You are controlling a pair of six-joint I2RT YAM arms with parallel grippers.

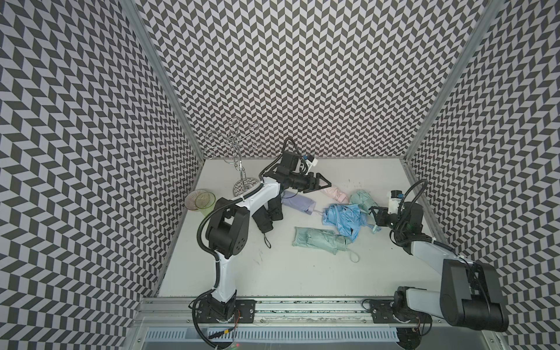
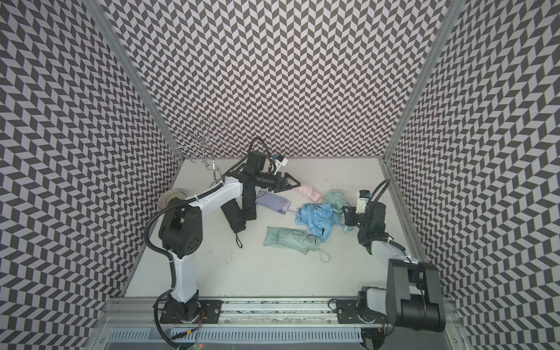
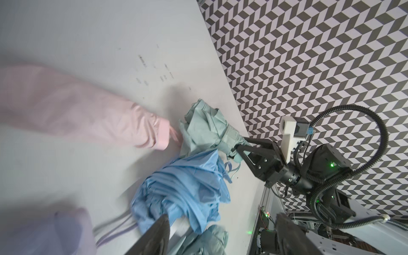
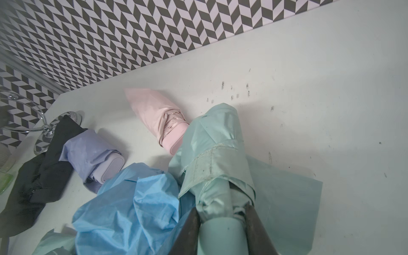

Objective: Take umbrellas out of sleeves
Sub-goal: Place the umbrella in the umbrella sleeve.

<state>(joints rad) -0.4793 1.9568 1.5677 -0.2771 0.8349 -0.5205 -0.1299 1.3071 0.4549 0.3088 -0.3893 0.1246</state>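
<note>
Next I will move my right gripper away from the light blue umbrella [image 1: 342, 218] lying close, lower onto bare tabletop beside the flat mint sleeve and release the handle.
My left gripper [image 1: 325, 185] [image 3: 223, 220] hangs open and empty just above the pink umbrella [image 1: 337, 194] [image 4: 170, 125], whose far end sits in a smooth pink sleeve [image 4: 143, 101]. My right gripper [image 1: 374, 214] [image 4: 221, 212] is shut on the handle of a mint green umbrella [image 1: 362, 199] [image 4: 216, 154]. A flat mint sleeve [image 4: 287, 198] lies beneath it. A rumpled light blue umbrella [image 1: 342, 218] lies in the middle, and a second mint umbrella [image 1: 322, 241] in front of it. The lilac umbrella [image 1: 298, 203] and two black umbrellas [image 1: 264, 220] lie under my left arm.
A chrome wire stand [image 1: 239, 169] rises at the back left of the white table [image 1: 272, 272]. Clear plastic cups [image 1: 201, 200] lie by the left wall. Patterned walls close three sides. A metal rail [image 1: 303, 306] runs along the front.
</note>
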